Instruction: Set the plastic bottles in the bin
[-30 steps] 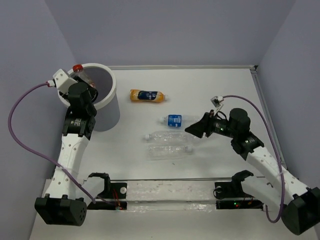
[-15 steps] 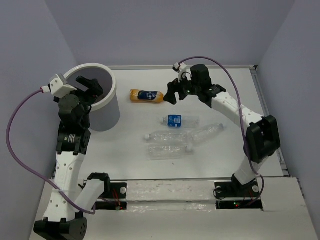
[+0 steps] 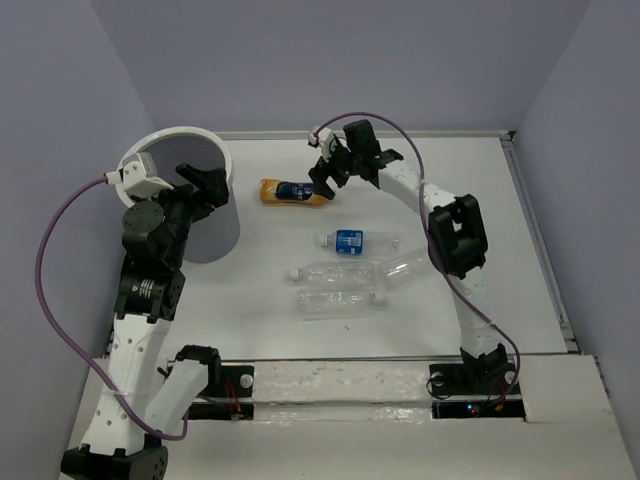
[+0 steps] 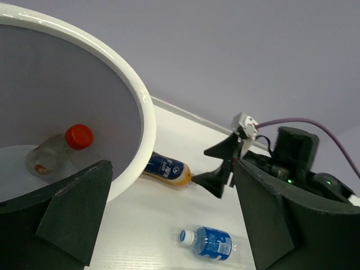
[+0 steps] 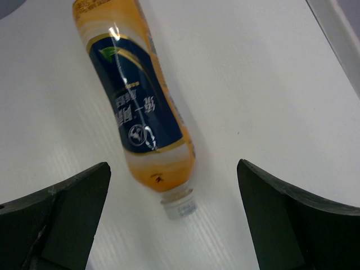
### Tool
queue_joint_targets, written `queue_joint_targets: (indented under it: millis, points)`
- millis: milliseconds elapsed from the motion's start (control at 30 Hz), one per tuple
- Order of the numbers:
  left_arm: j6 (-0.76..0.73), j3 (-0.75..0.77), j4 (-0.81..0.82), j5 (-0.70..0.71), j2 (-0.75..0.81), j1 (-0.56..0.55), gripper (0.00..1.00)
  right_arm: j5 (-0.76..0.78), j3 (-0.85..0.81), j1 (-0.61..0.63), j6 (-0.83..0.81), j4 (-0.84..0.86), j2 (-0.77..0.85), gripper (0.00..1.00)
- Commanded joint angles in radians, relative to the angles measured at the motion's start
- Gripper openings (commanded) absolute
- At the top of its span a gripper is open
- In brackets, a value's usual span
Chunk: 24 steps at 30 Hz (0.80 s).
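Observation:
The robot's right gripper has its fingers above the orange bottle's neck end, so next it will move down, shifting toward the bin point(image 3: 212, 142), onto the orange bottle's top part by the label point(image 3: 290, 192).
The white bin point(image 3: 212, 142) stands at the far left. A red-capped bottle point(image 4: 59, 151) lies inside it. My left gripper point(image 3: 205, 184) is open and empty, over the bin's right rim point(image 4: 136, 97). The orange bottle with a dark blue label point(image 3: 290, 192) lies on the table right of the bin. My right gripper point(image 3: 322, 178) is open just above its neck end point(image 5: 179, 206), with the fingers either side and not touching. The blue-labelled bottle point(image 3: 356, 240) and three clear bottles point(image 3: 335, 272) point(image 3: 340, 302) point(image 3: 415, 265) lie mid-table.
The white table has a raised rail along its far and right edges point(image 3: 520, 180). Purple walls enclose the left, back and right sides. The right arm stretches across the far half of the table. The arm bases sit on a bar at the near edge point(image 3: 330, 385).
The left gripper let the red-capped bottle go into the bin and drew back over the rim. The right arm swung from the near right to the orange bottle.

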<state>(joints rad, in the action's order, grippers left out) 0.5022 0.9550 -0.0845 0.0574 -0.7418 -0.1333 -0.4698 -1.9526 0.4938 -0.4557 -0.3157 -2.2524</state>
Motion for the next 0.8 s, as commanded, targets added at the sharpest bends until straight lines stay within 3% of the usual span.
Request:
queue_joint_targets:
  millis: [0, 133, 400, 500, 567, 600, 667, 767]
  points:
    - [-0.017, 0.002, 0.069, -0.05, 0.009, -0.02, 0.99, -0.029, -0.231, 0.031, -0.093, -0.089, -0.148, 1.0]
    - [-0.03, 0.001, 0.06, -0.022, 0.01, -0.028, 0.99, -0.052, -0.385, 0.049, -0.121, -0.18, -0.259, 1.0]
    - [-0.022, 0.008, 0.054, -0.041, 0.002, -0.031, 0.99, -0.072, -0.413, 0.069, -0.11, -0.18, -0.337, 0.97]
    - [-0.013, 0.013, 0.051, -0.053, 0.004, -0.031, 0.99, -0.027, -0.362, 0.069, -0.078, -0.094, -0.323, 0.76]
    - [-0.004, 0.021, 0.042, -0.053, 0.001, -0.032, 0.99, 0.008, -0.241, 0.069, -0.052, 0.057, -0.256, 0.67]
    - [-0.002, 0.025, 0.037, -0.085, -0.002, -0.032, 0.99, 0.014, -0.2, 0.069, -0.02, 0.107, -0.227, 0.57]
    - [0.009, 0.039, 0.022, -0.106, -0.016, -0.032, 0.99, 0.039, -0.103, 0.069, 0.02, 0.234, -0.141, 0.51]
    - [0.035, 0.057, 0.014, -0.142, -0.028, -0.034, 0.99, 0.072, -0.005, 0.069, 0.051, 0.343, -0.049, 0.5]
